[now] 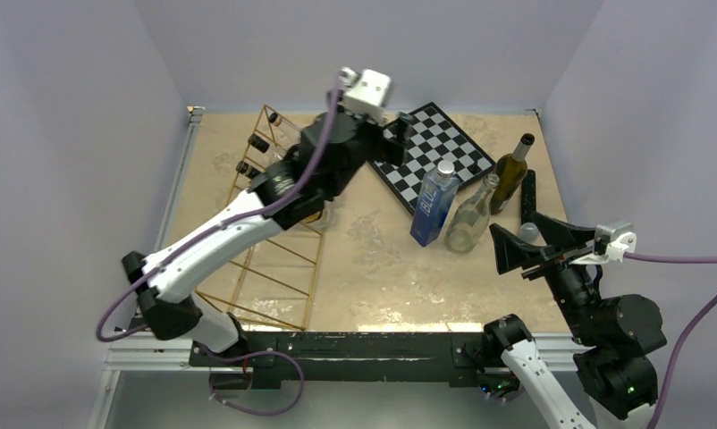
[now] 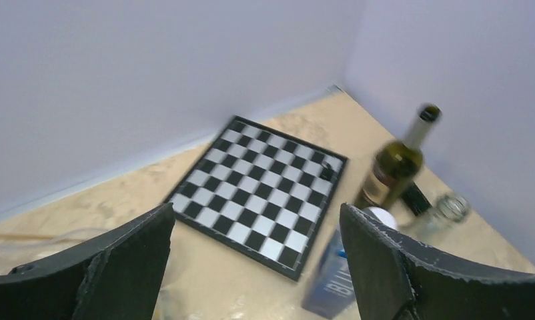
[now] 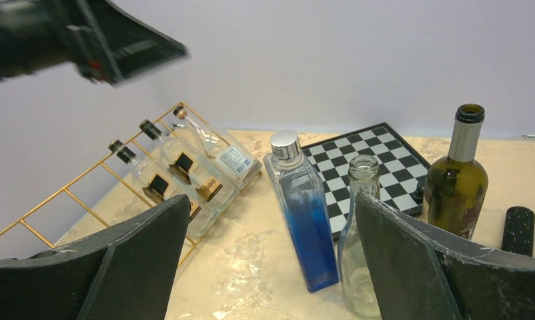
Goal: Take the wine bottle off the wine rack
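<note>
The nearest bottle's capped neck is below my left gripper and to its left in the top view. My gripper should next swing down toward the rack (image 1: 274, 268), onto that neck.
The gold wire wine rack (image 1: 274, 268) lies at the table's left and also shows in the right wrist view (image 3: 71, 190). Three clear bottles with black caps (image 3: 185, 167) lie in its far slots. From above only their necks (image 1: 258, 141) show, because my left arm covers the rest. My left gripper (image 1: 398, 136) is open and empty. It is held above the chessboard's near-left corner, right of the rack, and the left wrist view (image 2: 257, 213) shows nothing between its jaws. My right gripper (image 1: 525, 239) is open and empty at the right, and looks toward the rack (image 3: 271, 200).
A black-and-white chessboard (image 1: 435, 147) lies at the back centre. A blue square bottle (image 1: 434, 204), an empty clear bottle (image 1: 473, 217) and a green wine bottle (image 1: 512, 172) stand right of centre. A black cylinder (image 1: 527, 192) lies beside them.
</note>
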You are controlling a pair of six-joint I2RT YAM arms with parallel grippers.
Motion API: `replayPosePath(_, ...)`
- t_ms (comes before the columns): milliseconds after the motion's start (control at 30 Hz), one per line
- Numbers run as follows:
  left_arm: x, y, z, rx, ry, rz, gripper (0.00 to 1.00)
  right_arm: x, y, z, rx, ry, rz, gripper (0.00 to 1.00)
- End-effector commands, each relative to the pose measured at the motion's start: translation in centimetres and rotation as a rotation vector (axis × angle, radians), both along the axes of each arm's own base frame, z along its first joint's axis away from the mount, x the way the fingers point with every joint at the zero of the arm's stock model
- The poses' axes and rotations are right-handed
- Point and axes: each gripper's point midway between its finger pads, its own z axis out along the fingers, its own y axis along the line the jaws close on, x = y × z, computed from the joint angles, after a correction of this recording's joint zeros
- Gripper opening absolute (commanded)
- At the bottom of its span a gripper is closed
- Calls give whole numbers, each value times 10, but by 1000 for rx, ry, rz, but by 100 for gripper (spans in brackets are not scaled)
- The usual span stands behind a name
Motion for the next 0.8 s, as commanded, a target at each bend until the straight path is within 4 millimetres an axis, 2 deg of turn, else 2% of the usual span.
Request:
replayPosePath(0, 23, 112, 28, -145, -26, 388, 96, 7, 4, 1, -1, -3, 8, 99)
replayPosePath(100, 37, 176, 4, -186, 63, 616, 93, 8, 5, 0, 1, 3, 12, 99)
replayPosePath(200, 38, 236, -25, -247, 163, 853, 88, 9, 7, -3, 4, 9, 17, 99)
replayPosePath(267, 31, 268, -44, -257, 218, 998, 83, 10, 8, -4, 5, 13, 20, 99)
replayPosePath(333, 25, 290, -55, -273, 258, 1124, 79, 11, 9, -6, 3, 20, 24, 99)
replayPosePath(500, 21, 321, -85, -266, 383, 1357, 74, 10, 7, -5, 5, 17, 16, 99)
replayPosePath(667, 24, 332, -114, -241, 459, 1476, 65, 10, 8, -5, 6, 18, 19, 99)
replayPosePath(767, 24, 339, -131, -222, 504, 1547, 64, 11, 8, -5, 4, 23, 21, 99)
